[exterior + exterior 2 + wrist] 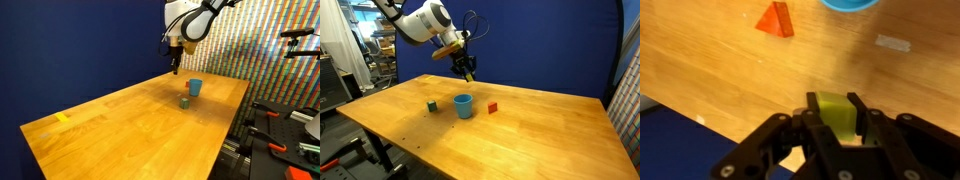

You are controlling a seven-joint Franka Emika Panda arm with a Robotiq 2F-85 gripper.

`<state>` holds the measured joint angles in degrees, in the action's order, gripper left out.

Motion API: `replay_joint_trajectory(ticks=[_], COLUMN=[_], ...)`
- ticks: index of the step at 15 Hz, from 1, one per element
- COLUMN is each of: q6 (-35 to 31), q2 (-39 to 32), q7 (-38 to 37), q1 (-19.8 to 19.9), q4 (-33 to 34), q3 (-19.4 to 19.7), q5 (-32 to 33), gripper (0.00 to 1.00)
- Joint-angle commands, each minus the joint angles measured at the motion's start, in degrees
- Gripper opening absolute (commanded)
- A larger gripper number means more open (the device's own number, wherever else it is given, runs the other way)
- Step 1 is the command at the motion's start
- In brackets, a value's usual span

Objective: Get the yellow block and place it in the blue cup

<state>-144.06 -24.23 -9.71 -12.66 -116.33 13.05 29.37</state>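
The yellow block I am holding still hangs beyond the blue cup, so I will next move my gripper across toward the cup, then turn and lower over its open rim (pixel 196 81) (pixel 848 3).
My gripper (pixel 834 112) is shut on the yellow block (pixel 836 108), which sits between the two black fingers in the wrist view. In both exterior views the gripper (pixel 175 66) (pixel 468 72) hangs above the wooden table, behind and above the blue cup (pixel 195 87) (pixel 464 105). The block shows as a yellow speck at the fingertips (pixel 468 72). The cup stands upright on the table; only its rim shows at the top edge of the wrist view (pixel 850 4).
A dark green cube (pixel 185 101) (pixel 432 105) lies beside the cup. A red block (pixel 492 107) (pixel 774 20) lies on its other side. A yellow tape mark (pixel 63 117) is near a table corner. A white tape patch (pixel 892 43) lies on the wood.
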Motion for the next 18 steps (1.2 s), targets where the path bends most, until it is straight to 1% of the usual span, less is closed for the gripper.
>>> replay_joint_trajectory(ticks=[1, 5, 9, 11, 13, 18], q6=[3.64, 7.65, 8.06, 7.49, 7.08, 6.66], q2=[7.94, 11.43, 11.02, 10.22, 9.46, 8.15], q7=[-5.98, -8.47, -7.47, -6.87, -5.89, -5.37], q1=[2.27, 6.96, 10.4, 11.29, 11.9, 11.42], q4=[-5.73, -9.27, -10.83, -11.24, -11.56, -11.91], q3=[1.31, 0.7, -0.83, -1.77, -3.17, -6.1], q5=[2.66, 1.0, -1.47, -3.01, -6.02, -10.56], gripper=[0.16, 0.16, 0.16, 0.16, 0.16, 0.16])
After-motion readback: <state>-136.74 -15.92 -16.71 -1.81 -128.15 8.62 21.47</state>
